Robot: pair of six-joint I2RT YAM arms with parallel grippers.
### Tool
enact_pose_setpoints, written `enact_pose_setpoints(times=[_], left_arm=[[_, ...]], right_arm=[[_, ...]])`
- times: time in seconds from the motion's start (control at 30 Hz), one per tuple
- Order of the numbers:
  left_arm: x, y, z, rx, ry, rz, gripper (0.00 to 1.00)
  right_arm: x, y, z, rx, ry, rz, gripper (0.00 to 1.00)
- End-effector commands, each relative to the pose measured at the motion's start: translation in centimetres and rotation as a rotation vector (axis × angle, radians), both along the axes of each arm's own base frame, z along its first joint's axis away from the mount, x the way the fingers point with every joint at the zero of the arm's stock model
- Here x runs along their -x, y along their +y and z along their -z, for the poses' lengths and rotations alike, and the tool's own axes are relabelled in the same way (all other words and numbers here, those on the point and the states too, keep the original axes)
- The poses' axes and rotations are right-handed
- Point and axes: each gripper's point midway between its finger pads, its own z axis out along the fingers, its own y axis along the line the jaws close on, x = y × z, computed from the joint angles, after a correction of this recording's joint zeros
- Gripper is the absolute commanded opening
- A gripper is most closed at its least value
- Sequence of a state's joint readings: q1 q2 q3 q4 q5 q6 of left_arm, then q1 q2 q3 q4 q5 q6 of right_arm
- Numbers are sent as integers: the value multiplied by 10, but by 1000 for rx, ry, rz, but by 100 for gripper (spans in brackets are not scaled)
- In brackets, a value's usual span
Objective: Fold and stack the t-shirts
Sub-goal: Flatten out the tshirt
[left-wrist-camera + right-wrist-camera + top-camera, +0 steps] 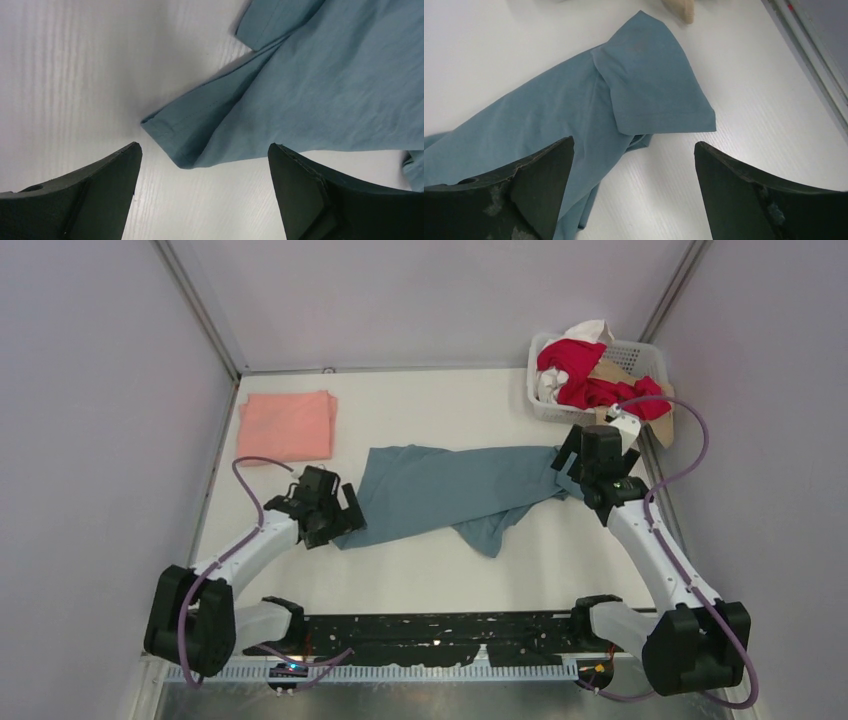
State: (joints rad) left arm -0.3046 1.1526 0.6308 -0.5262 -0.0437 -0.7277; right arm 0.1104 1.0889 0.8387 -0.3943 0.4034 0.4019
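The robot next needs to lower its left gripper toward the right in the top view onto the t-shirt's hemmed corner (350, 541) (184, 142) and close it, since the corner sticks out untouched beyond the open fingers.
A dusty blue-grey t-shirt (450, 490) lies bunched lengthwise across the middle of the table. My left gripper (340, 512) hangs open over its left end, and in the left wrist view a hemmed corner of the blue-grey shirt (185, 130) lies just beyond the gripper (204, 150), untouched. My right gripper (578, 460) is open over the shirt's right end. In the right wrist view a sleeve (654, 85) lies flat ahead of the gripper (634, 145), nothing between the fingers. A folded salmon-pink t-shirt (288, 425) rests at the back left.
A white lattice basket (640, 355) at the back right holds red (580, 370), white and tan cloth, some spilling over its front rim. Enclosure walls stand close to both table sides. Pale tan cloth (680, 10) shows at the top of the right wrist view.
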Motion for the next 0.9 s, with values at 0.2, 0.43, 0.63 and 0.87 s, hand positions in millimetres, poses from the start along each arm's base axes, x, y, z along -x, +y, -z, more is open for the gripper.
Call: enact_pose_setpoints(times=[0.2,0.43,0.63,0.87], left_arm=[[-14,-50,11,13,27,145,96],[-17,-68,26,-34,88,190,53],[-29,-63,9,-69,18,178,0],[-35,-62,-23,-40,-115,182,0]], right_arm=[[-23,21,26,-109,-20,-42,95],[-28,18,40,-98,11,-23,95],[-35,13,54,-49,91,-17,96],[-75,-5,72,43,177,54,97]])
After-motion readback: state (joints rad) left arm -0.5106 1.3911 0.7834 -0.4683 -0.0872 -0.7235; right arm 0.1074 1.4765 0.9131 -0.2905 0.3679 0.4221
